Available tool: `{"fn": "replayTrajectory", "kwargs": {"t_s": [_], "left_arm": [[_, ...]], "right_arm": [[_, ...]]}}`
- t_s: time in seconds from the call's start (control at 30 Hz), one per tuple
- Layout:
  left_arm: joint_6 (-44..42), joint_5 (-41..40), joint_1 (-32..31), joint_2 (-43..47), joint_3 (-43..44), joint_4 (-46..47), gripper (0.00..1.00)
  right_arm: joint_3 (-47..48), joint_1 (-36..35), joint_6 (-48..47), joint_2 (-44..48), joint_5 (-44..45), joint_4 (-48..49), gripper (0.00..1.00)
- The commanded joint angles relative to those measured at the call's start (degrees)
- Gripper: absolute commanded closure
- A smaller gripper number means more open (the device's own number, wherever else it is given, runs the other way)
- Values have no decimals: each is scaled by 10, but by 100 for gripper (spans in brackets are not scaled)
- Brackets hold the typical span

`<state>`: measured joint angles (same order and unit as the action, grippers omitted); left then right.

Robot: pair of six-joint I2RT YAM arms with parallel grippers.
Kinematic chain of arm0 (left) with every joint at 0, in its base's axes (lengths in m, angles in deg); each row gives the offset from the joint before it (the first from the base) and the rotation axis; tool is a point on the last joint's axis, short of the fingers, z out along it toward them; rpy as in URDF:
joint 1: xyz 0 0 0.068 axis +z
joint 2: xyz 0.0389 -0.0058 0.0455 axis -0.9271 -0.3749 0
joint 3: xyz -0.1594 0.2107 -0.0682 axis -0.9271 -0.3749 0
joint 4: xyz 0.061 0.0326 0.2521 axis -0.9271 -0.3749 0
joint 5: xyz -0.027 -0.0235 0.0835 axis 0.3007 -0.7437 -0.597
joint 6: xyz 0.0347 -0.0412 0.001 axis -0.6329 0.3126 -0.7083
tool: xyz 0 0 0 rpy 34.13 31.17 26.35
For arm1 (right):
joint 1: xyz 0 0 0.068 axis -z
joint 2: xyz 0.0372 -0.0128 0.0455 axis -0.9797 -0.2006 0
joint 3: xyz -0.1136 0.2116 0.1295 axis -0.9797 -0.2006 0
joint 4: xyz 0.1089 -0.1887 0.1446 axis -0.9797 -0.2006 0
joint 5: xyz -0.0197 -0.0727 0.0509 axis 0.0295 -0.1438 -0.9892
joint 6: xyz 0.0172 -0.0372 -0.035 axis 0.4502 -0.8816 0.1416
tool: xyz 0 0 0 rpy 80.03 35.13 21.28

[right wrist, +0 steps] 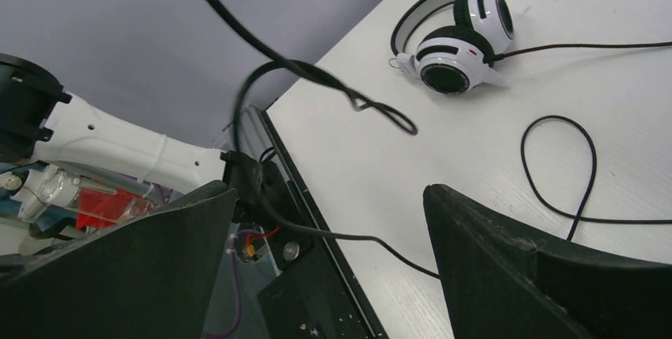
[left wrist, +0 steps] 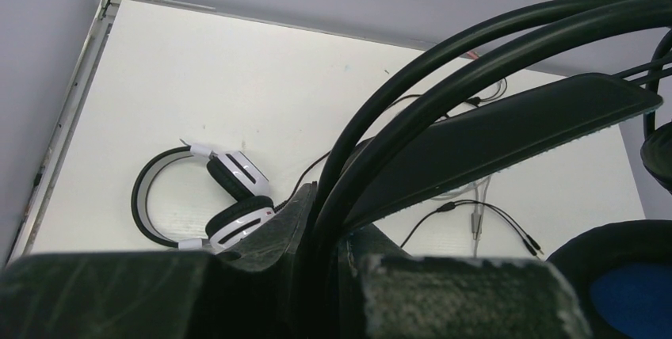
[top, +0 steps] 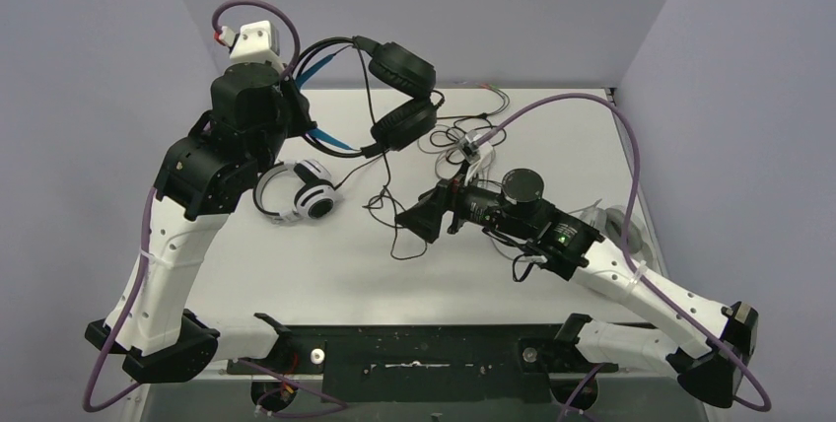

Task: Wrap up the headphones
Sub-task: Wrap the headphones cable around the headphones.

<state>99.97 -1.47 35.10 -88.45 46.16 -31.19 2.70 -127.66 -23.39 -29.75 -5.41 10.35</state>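
The robot's right gripper will edge outward and to the left in the top view and close on that piece of the cable, because the black cable (top: 387, 210) (right wrist: 357, 236) crosses the gripper's open gap unpinched.
My left gripper (top: 296, 97) is raised at the back left, shut on the headband of the black headphones (top: 402, 97). Its blue-lined strap and both ear cups hang to the right of the fingers. In the left wrist view the black headband arcs (left wrist: 412, 93) pass between my left gripper (left wrist: 341, 224). The black cable (top: 387, 210) drops to the table in loose loops. My right gripper (top: 419, 215) hovers low beside that cable, open. The cable (right wrist: 357, 236) crosses the gap of the right gripper (right wrist: 330, 188) unpinched. White headphones with black centres (top: 296, 193) lie on the table.
A tangle of pale cables and plugs (top: 473, 141) lies at the back centre. Something pale (top: 606, 217) shows partly hidden behind my right forearm. Grey walls close in the back and sides. A black rail (top: 414, 348) runs along the near edge.
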Motion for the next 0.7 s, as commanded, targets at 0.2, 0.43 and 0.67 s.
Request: {"fn": "replayTrajectory", "kwargs": {"t_s": [0.2,0.43,0.67], "left_arm": [[17,-17,3,21,27,57,100],[21,-15,3,17,28,57,100],[15,-24,4,12,33,57,100]], "right_arm": [[55,-20,15,7,45,15,14],[85,-29,13,-47,38,44,27],[82,-33,16,-67,45,73,53]]}}
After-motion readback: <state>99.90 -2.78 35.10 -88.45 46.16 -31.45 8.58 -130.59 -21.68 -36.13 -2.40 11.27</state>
